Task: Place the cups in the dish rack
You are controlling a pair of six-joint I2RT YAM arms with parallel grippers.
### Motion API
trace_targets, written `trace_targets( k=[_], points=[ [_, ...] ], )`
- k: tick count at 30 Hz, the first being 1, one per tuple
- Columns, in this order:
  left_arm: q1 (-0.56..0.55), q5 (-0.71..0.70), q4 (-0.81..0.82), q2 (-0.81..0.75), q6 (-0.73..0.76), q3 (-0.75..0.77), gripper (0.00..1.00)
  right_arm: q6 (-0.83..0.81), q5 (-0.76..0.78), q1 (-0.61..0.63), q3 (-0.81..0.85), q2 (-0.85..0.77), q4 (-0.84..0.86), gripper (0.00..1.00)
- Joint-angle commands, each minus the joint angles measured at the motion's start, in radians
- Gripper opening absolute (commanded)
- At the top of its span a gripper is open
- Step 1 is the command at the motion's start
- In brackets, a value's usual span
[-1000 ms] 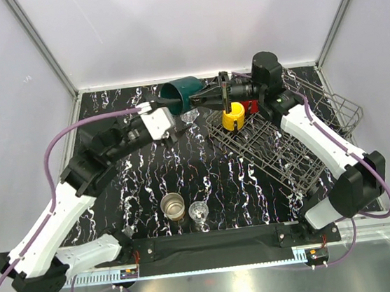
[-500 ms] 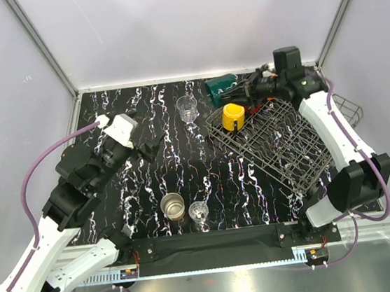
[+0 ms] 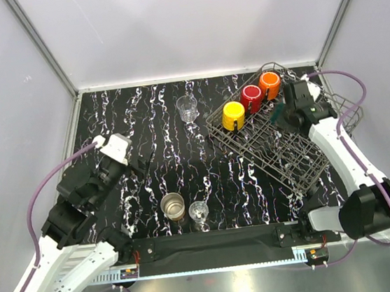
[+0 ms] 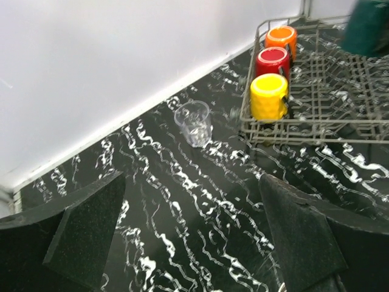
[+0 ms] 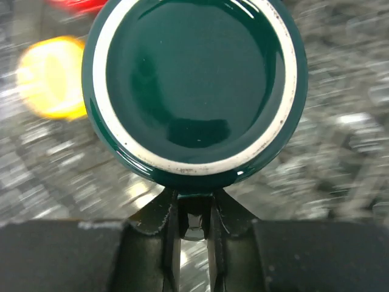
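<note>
My right gripper should move down next toward the side basket, onto the rack's wires beside it, to let go of the dark teal cup [image 3: 276,113], because mugs line the opposite edge of the rack.
The grey wire dish rack [image 3: 280,152] stands at the right. A yellow mug [image 3: 233,115], a red mug [image 3: 251,98] and an orange mug [image 3: 270,84] sit in a row along its far-left edge. My right gripper [image 3: 283,113] is shut on the dark teal cup [image 3: 276,113] and holds it above the rack; the right wrist view shows the cup's base [image 5: 194,85] and the fingers [image 5: 173,225] pinched on its handle. My left gripper [image 3: 139,163] is open and empty over the table at the left [image 4: 194,243].
A clear glass [image 3: 187,109] stands at the back middle, also in the left wrist view [image 4: 194,123]. A brown-and-cream cup [image 3: 173,206] and a second clear glass [image 3: 199,212] stand near the front edge. The rack's side basket [image 3: 346,107] is at the far right.
My right gripper has carried the teal cup from the back, left of the rack, to above the rack's right part. My left arm has drawn back toward the near left.
</note>
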Motion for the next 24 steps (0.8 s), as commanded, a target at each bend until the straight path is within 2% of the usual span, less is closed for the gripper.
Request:
trace_targets(
  k=[1,4,9,12,24],
  points=[
    [0.021,0.004,0.010,-0.036,0.040,-0.028,0.99,-0.202,0.354,-0.036,-0.075,-0.076,0.254,0.00],
    [0.099,0.120,0.016,-0.091,0.037,-0.097,0.99,-0.265,0.313,-0.143,-0.093,-0.041,0.267,0.00],
    [0.210,0.222,0.011,-0.127,0.014,-0.136,0.99,-0.397,0.334,-0.228,-0.109,0.046,0.384,0.00],
    [0.245,0.247,0.011,-0.142,0.015,-0.165,0.99,-0.492,0.230,-0.298,-0.164,0.088,0.517,0.00],
    [0.314,0.257,-0.020,-0.128,-0.009,-0.168,0.99,-0.460,0.208,-0.343,-0.253,0.253,0.772,0.00]
  ],
)
